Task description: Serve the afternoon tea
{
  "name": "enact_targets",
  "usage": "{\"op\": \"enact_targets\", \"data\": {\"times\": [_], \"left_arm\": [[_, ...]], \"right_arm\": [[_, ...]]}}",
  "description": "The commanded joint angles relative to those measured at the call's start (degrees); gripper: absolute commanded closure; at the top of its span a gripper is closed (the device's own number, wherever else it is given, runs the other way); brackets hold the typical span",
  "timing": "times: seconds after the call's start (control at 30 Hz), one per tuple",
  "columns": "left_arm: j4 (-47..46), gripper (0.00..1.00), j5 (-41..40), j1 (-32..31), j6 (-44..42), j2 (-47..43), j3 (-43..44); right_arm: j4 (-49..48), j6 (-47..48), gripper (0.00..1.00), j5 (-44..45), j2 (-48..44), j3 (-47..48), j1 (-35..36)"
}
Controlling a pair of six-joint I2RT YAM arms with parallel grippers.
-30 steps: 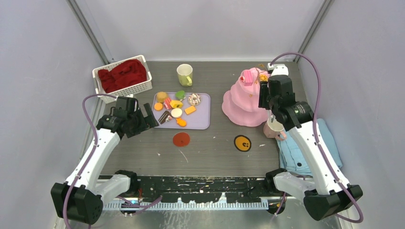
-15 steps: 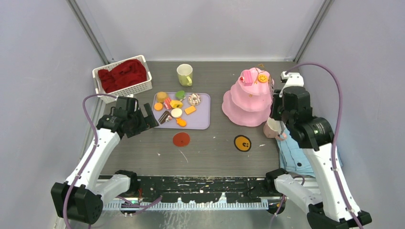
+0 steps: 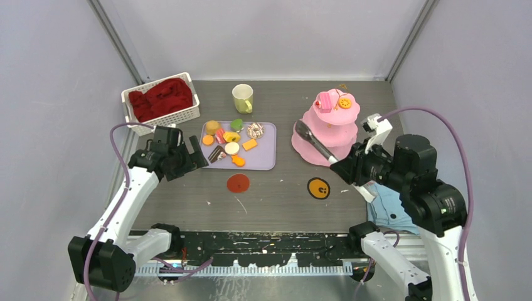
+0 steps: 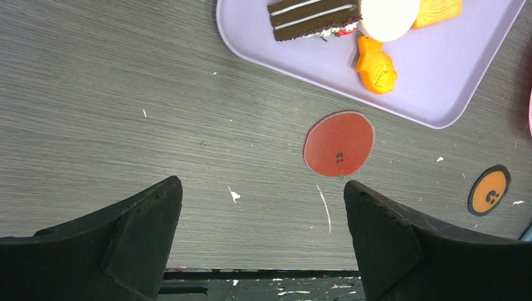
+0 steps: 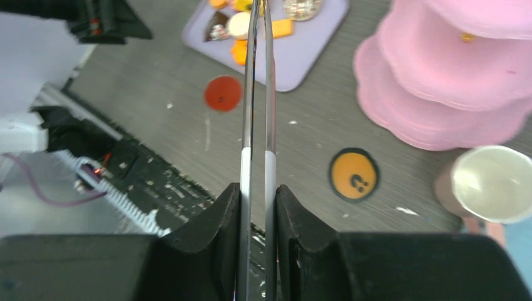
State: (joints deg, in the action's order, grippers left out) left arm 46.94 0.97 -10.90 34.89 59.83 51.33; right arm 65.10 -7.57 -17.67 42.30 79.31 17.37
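Next, my right gripper moves down toward the lavender tray [image 3: 266, 160] and brings the tongs' tips to the ring-shaped pastry.
The pink three-tier stand [image 3: 326, 135] stands right of centre with a pink cake [image 3: 324, 101] and an orange cookie [image 3: 345, 103] on top. Several toy pastries [image 3: 232, 148] lie on the lavender tray [image 3: 266, 160]. My right gripper [image 3: 344, 166] is shut on metal tongs [image 3: 317, 145], which point left across the stand's lower tiers; in the right wrist view the gripper [image 5: 258, 188] holds the closed tongs [image 5: 258, 94] aimed at the tray. The pink mug [image 5: 492, 184] stands beside the stand. The yellow-green mug [image 3: 243, 98] stands at the back. My left gripper [image 3: 199, 150] is open and empty left of the tray [image 4: 439, 75].
A white basket of red cloth [image 3: 162, 100] stands at the back left. A red coaster [image 3: 238, 183] and an orange coaster [image 3: 319, 188] lie in front of the tray and stand. A folded light-blue towel [image 3: 389, 207] lies under my right arm.
My right arm has swung away from the top of the stand, up and toward the front, and the tongs now point left. The left arm has not moved.
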Motion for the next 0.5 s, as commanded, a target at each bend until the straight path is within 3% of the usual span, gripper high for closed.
{"op": "enact_targets", "data": {"times": [0.0, 0.1, 0.2, 0.3, 0.47], "left_arm": [[-1.2, 0.0, -2.2, -0.2, -0.7, -1.1, 2.4], [-0.5, 0.0, -3.0, -0.3, -0.5, -1.4, 2.5], [0.0, 0.0, -3.5, -0.2, -0.2, -1.3, 2.8], [0.1, 0.0, -4.1, -0.3, 0.0, -1.2, 3.2], [0.1, 0.0, -4.4, -0.2, 0.4, -0.6, 3.7]], "right_arm": [[-9.0, 0.5, 0.85, -14.7, 0.7, -4.3, -0.2], [-15.3, -0.9, 0.85, -17.1, 1.5, -8.6, -0.1], [-18.7, -1.5, 0.86, -13.7, 3.4, -11.1, 0.8], [-21.5, -3.0, 0.87, -5.5, 5.9, -12.5, 5.6], [-26.9, -7.3, 0.82, 18.0, 13.3, -14.1, 24.0]]}}
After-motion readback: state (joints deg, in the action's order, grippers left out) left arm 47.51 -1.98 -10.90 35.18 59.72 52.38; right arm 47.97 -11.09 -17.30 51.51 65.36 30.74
